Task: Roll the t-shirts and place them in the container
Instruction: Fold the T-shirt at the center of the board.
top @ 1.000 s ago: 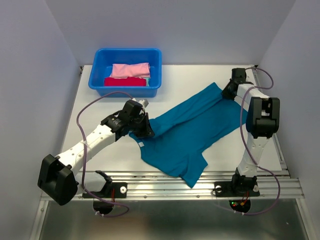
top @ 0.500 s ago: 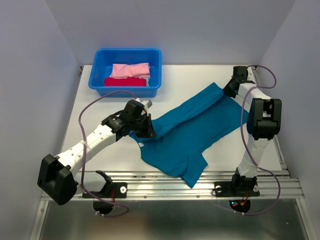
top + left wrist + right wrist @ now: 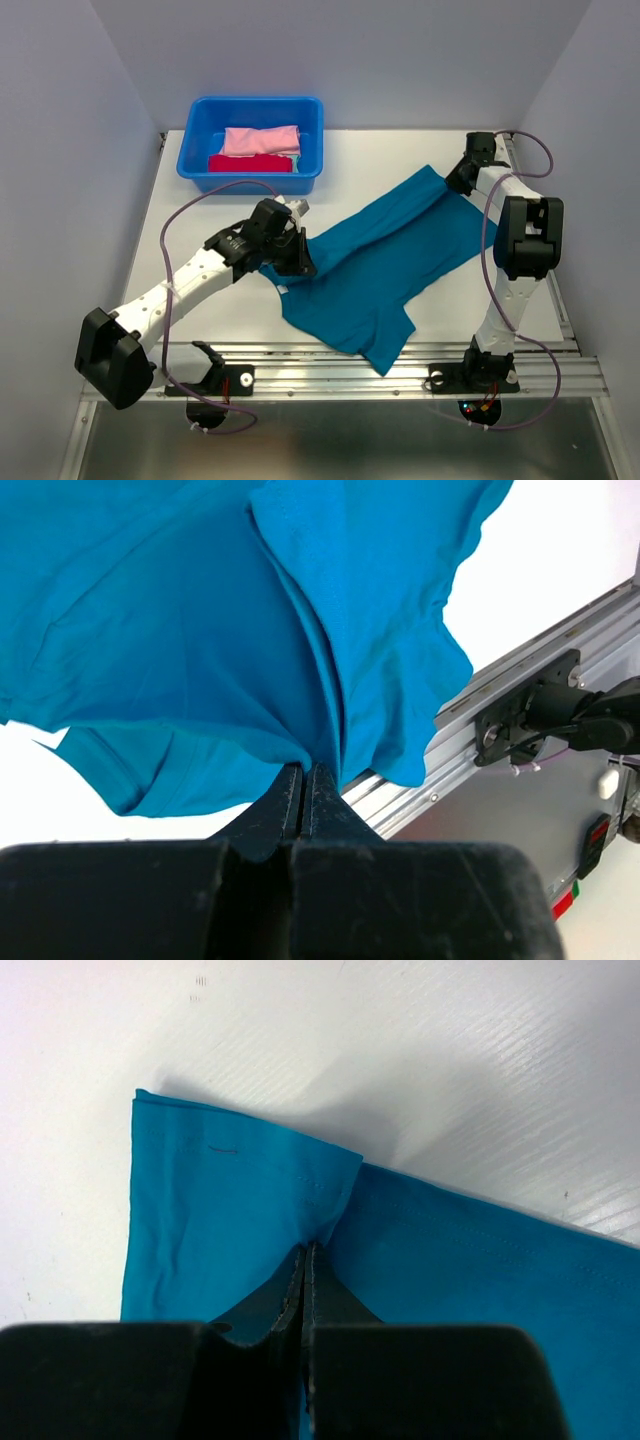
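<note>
Next, my left gripper draws the shirt's lifted edge back over flat teal cloth [image 3: 328,292] and releases. The cloth lies back from the gripper and right in the top view.
A teal-blue t-shirt [image 3: 385,260] lies stretched diagonally across the white table [image 3: 190,200], from the far right to the near edge. My left gripper [image 3: 297,262] is shut on the shirt's left edge; in the left wrist view its jaws [image 3: 305,772] pinch a fold of teal cloth [image 3: 200,630] lifted off the table. My right gripper [image 3: 458,180] is shut on the shirt's far corner; the right wrist view shows its tips [image 3: 308,1248] pinching the hem [image 3: 230,1190]. A pink t-shirt [image 3: 260,139] and a red t-shirt [image 3: 250,163] lie folded in the tub.
A bright-blue plastic tub [image 3: 200,165] stands at the far left of the table. A metal rail [image 3: 330,375] runs along the near edge, with both arm bases on it. Grey walls close in the left, back and right sides.
My left gripper has shifted slightly right and away from the base, carrying the shirt's edge with it. The right gripper has edged slightly toward the far right corner.
</note>
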Robot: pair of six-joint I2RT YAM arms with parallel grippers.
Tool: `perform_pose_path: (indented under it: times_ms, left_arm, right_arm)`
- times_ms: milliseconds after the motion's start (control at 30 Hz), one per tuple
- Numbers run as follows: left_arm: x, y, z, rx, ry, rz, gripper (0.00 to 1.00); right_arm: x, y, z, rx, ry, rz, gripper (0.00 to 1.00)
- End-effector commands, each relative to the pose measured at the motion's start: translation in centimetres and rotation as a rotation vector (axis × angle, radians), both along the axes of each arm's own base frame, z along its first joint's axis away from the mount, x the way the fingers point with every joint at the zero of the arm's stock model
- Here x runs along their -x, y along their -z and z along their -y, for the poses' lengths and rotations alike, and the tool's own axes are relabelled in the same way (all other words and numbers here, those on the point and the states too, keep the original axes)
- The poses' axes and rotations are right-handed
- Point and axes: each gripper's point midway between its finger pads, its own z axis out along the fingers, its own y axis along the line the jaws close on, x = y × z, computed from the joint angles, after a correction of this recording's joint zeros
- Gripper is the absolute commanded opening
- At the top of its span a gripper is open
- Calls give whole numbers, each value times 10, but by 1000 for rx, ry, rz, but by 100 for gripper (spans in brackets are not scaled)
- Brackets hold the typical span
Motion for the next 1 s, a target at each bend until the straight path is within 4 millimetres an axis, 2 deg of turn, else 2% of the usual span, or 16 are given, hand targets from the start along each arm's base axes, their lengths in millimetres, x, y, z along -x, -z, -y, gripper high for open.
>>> perform_pose_path:
  times_ms: [0,167,467,600,800,967]
  left_arm:
    - [-2,-24,10,53,15,30,0]
    - [4,-17,16,56,26,-1,0]
    - [12,-21,33,79,59,-11,0]
    - [12,-17,31,57,51,-18,0]
    - [13,-2,15,-29,-1,-29,0]
    - [10,1,10,-60,-36,-32,0]
  right_arm:
    - [-11,-17,7,17,23,60,1]
    - [-15,-20,8,19,29,70,1]
    - [-19,-18,8,17,29,72,1]
    - [-19,-17,9,17,31,70,1]
    - [-19,-15,9,21,31,65,1]
    - [-19,-16,12,7,35,68,1]
